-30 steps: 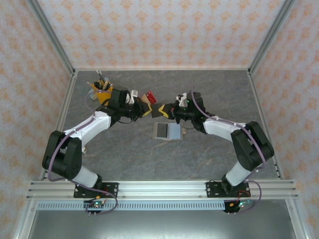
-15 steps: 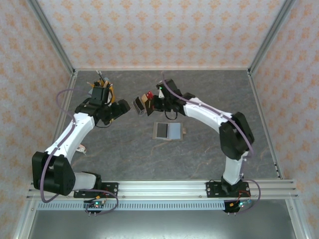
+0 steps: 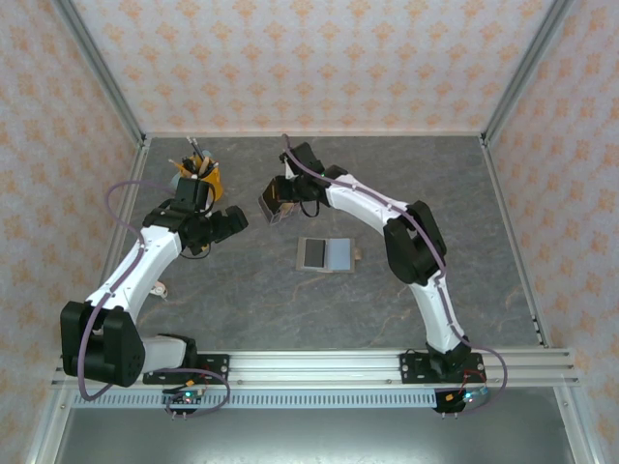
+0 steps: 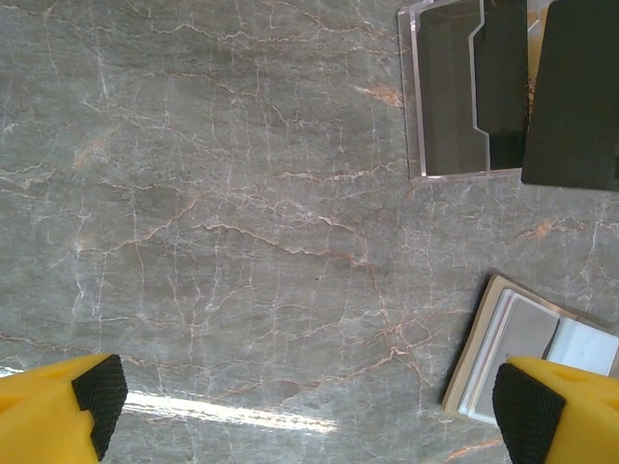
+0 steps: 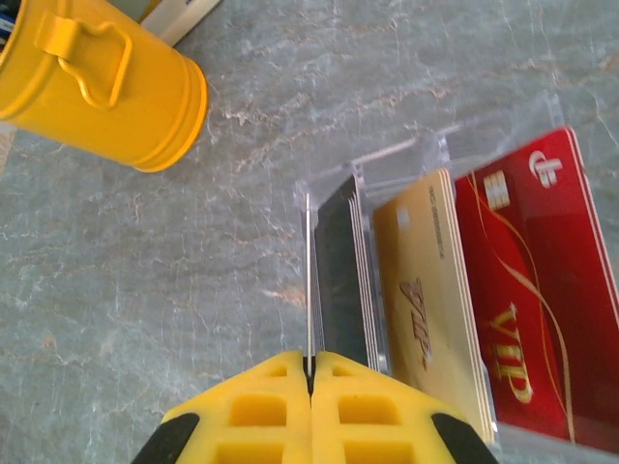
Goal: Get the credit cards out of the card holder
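Observation:
My right gripper moves down toward the clear rack's front slot next and releases the card there, since the credit card (image 5: 309,275) already stands upright beside the dark stack.
The card holder (image 3: 337,255) lies open and flat mid-table, its left half dark and its right half grey-blue; its tan edge (image 4: 476,350) also shows in the left wrist view. My right gripper (image 5: 309,362) is shut on a thin credit card (image 5: 309,275) seen edge-on, held upright at the front slot of a clear rack (image 5: 329,186). In the top view the right gripper (image 3: 288,196) is right at that rack (image 3: 274,205). My left gripper (image 3: 230,220) stands open over bare table left of the card holder, its fingertips (image 4: 95,391) far apart with nothing between them.
The rack holds a dark stack of cards (image 5: 340,280), a gold card (image 5: 426,280) and a red card (image 5: 527,290). A yellow cup (image 3: 200,178) with pens stands at the back left, close to my left arm. Bare marble lies around the card holder.
My left gripper let go of the dark card, opened wide and drew back to the left. The right gripper carried the card left to the clear rack.

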Controlling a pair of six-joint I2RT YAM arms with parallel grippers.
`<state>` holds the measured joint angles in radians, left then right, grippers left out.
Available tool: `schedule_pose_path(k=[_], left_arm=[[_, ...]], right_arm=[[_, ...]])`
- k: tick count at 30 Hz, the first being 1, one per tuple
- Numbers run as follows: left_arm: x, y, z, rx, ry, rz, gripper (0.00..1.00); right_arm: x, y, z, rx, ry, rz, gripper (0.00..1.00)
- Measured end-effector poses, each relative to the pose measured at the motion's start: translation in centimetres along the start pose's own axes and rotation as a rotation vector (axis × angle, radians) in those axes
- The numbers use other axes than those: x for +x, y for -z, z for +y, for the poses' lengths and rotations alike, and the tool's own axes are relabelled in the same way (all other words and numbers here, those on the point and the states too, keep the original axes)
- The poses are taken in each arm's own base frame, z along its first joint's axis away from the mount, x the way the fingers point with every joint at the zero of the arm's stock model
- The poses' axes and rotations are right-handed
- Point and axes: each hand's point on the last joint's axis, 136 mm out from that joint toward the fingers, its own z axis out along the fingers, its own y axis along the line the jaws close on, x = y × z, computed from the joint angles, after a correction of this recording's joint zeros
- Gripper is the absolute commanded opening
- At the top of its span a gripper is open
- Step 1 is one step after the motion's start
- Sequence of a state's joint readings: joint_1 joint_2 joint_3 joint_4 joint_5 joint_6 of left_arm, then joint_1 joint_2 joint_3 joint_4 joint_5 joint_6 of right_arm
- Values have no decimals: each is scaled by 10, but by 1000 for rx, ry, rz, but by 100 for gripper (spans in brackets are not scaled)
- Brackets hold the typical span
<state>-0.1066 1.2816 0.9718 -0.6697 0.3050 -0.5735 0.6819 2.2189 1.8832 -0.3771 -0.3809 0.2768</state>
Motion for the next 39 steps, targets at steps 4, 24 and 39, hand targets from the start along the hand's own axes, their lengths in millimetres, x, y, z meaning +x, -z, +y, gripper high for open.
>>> schedule_pose_path(k=[4,24,39], left_arm=[[0,-1,0,-2,0,3,100],[5,-4,-3,16,3,33,100],[15,-12,-18,90,-10,88,100]], right_arm=[[-5,-7,1,-1,45,-5,0],[0,-22,-9,49,151,58,25],[56,93,-32,74,-185,47,50]])
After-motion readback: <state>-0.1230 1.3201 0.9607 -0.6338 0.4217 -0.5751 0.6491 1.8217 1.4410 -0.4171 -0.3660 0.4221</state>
